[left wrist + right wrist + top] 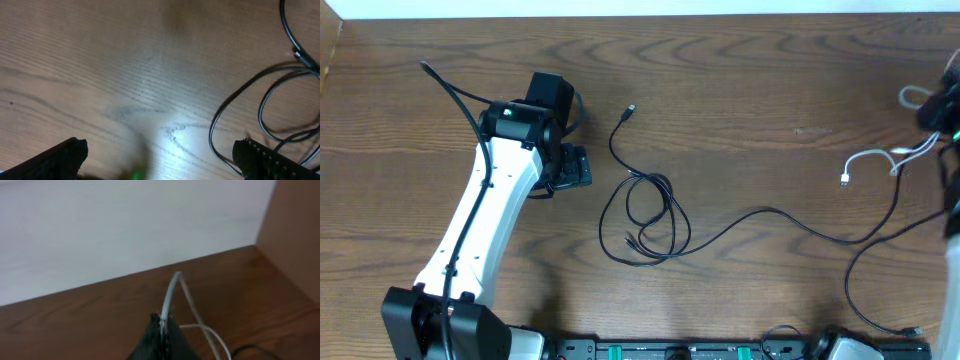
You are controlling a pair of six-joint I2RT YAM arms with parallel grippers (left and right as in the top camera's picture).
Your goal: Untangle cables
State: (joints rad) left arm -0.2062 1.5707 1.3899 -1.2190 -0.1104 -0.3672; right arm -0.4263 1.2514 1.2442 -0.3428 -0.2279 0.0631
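The white cable [170,292] in my right gripper will go sideways and down next, onto the tabletop by the raised side panel. I will let it go there, well away from the black loops.
The black cable [765,209] lies in loose overlapping loops at the table's middle, one small plug [631,110] pointing up and back. Its other run trails right and climbs toward the right edge. My left gripper [567,166] hovers open just left of those loops; in the left wrist view its fingers [55,160] stand wide apart over bare wood, with loops of the black cable [235,95] beside the right finger. The white cable [876,153] hangs at the far right, its plug [844,180] free. My right gripper [162,317] is shut on the white cable [170,292], lifted above the table.
The wooden table [770,70] ends at a white wall at the back. A raised wooden side panel [295,240] stands at the right corner. A black fixture [670,350] runs along the front edge, between the arm bases.
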